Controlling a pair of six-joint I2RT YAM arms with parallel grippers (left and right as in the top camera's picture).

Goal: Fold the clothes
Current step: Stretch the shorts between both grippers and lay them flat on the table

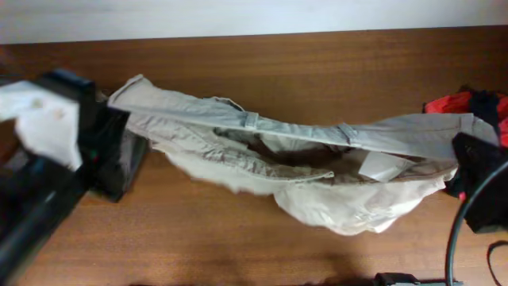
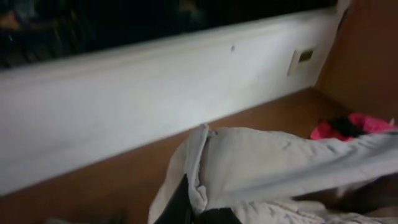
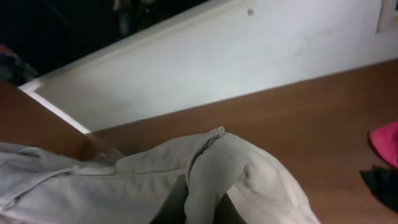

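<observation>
The waistband end goes outward and down in my right gripper onto the bare tabletop by the white wall next for release, since that far part lies clear.
Light beige-khaki shorts hang stretched between my two grippers above the wooden table, waistband taut along the top, legs and white lining sagging below. My left gripper is shut on the left end of the waistband; its dark fingers pinch the cloth in the left wrist view. My right gripper is shut on the right end of the waistband; the cloth folds over its fingers in the right wrist view. Red and black garments lie at the table's far right.
The wooden table runs to a white wall at the back. A black cable loops at the front right. The left arm's bulky body covers the table's left side.
</observation>
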